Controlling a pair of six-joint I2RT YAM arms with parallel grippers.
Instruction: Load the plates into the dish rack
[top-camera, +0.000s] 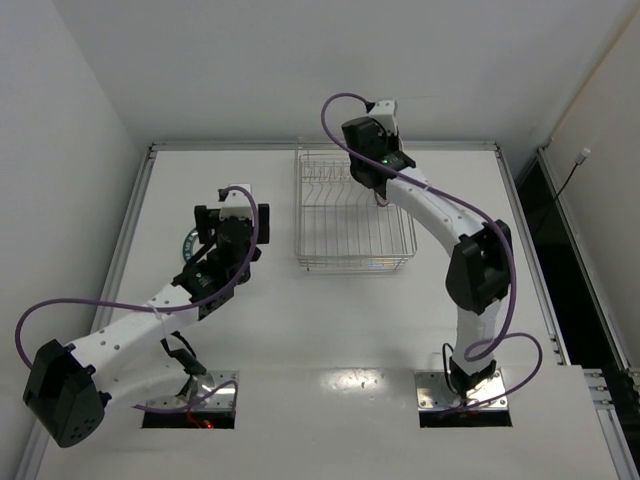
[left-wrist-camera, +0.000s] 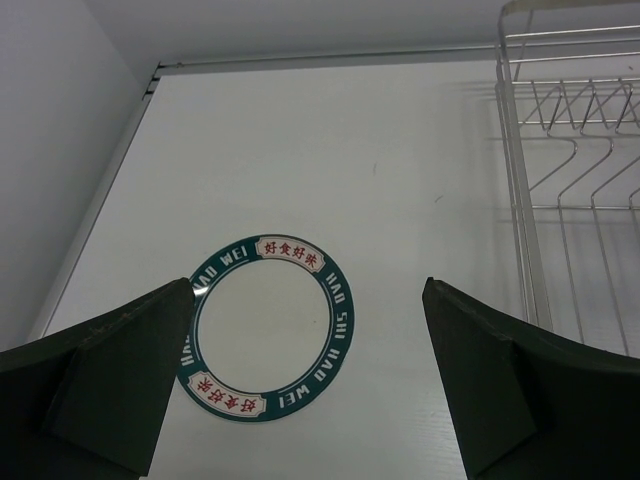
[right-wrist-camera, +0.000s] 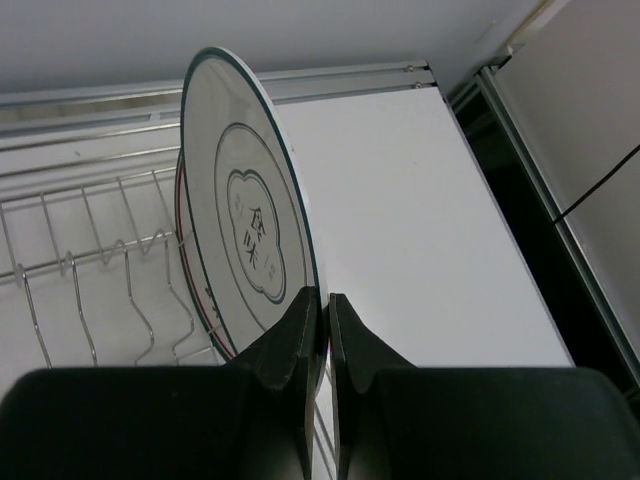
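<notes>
The held pale grey plate (right-wrist-camera: 245, 200) still hangs above the rack, so my right gripper needs to lower it into the wire slot beside the red-rimmed plate next and let it go.
The green-rimmed plate (left-wrist-camera: 335, 320) lies flat on the table left of the dish rack (left-wrist-camera: 520, 200), and part of it shows in the top view (top-camera: 187, 243). My left gripper (left-wrist-camera: 309, 290) is open and empty above it, its fingers (left-wrist-camera: 120, 370) apart over the plate's near edge. My right gripper (right-wrist-camera: 324, 300) is shut on the top rim of the pale grey plate (right-wrist-camera: 245, 200), which has a dark ring and centre motif. It holds this plate upright over the right end of the dish rack (right-wrist-camera: 80, 260). A red-rimmed plate (right-wrist-camera: 181, 205) stands just behind it.
In the top view the rack (top-camera: 350, 240) sits at the table's far middle, with my left gripper (top-camera: 232, 215) to its left and my right gripper (top-camera: 368, 150) over its far right corner. A raised metal rail (top-camera: 320, 146) edges the table's far side.
</notes>
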